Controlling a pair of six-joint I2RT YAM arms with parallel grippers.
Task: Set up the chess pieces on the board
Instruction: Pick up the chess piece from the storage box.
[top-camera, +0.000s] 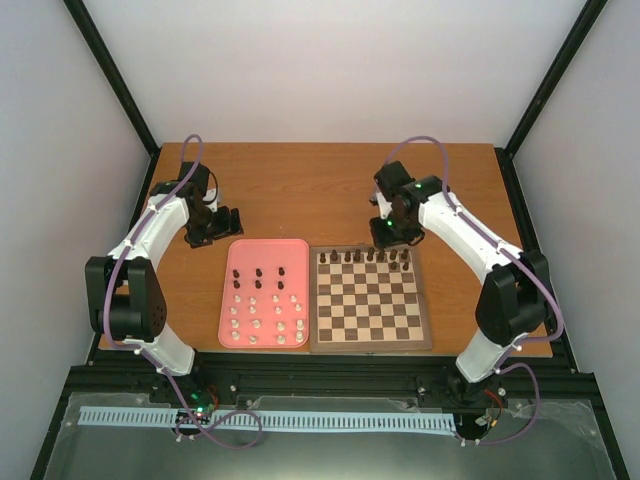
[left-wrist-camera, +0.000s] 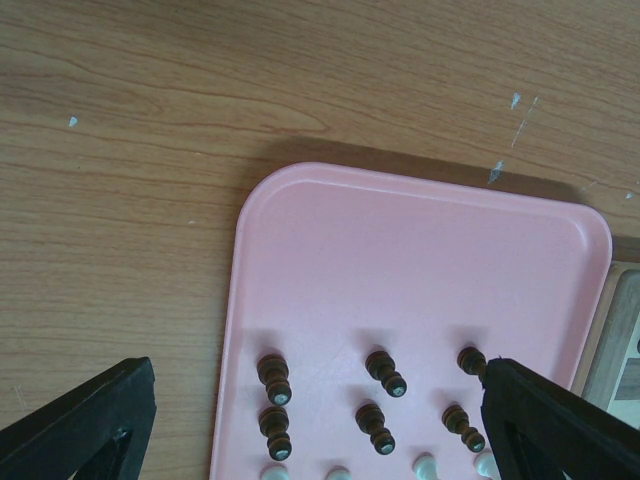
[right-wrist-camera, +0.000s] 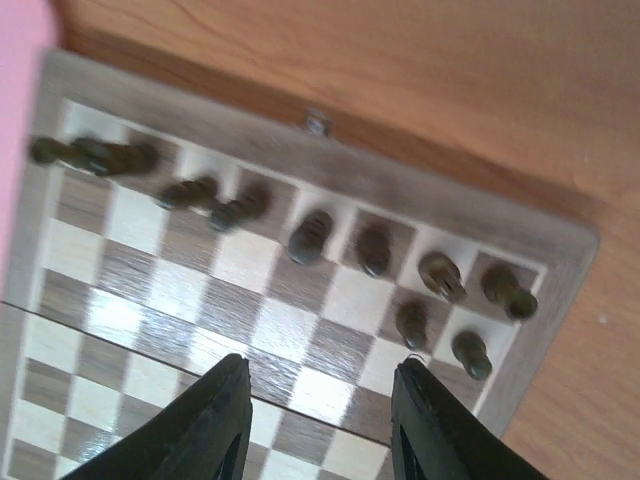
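Note:
I need to move my right gripper over and down next, onto the tray's far dark piece nearest the board, which is still unplaced and to the left of my gripper in the top view.
The wooden chessboard (top-camera: 368, 298) lies right of a pink tray (top-camera: 266, 293). Several dark brown pieces (top-camera: 368, 257) stand along its far rows, also in the right wrist view (right-wrist-camera: 312, 235). More dark pieces (left-wrist-camera: 371, 395) and cream-white pieces (top-camera: 268, 318) stand on the tray. My left gripper (top-camera: 228, 222) is open and empty over the table behind the tray's far left corner; its fingers (left-wrist-camera: 90, 420) frame the tray's dark pieces. My right gripper (top-camera: 385, 233) is open and empty above the board's far edge; its fingers (right-wrist-camera: 210, 420) hang over board squares (right-wrist-camera: 300, 390).
The pink tray (left-wrist-camera: 420, 260) touches the board's left edge. Bare wooden table (top-camera: 300, 190) lies behind both. Black frame posts and white walls enclose the table. A ribbed strip (top-camera: 260, 420) runs along the front below the arm bases.

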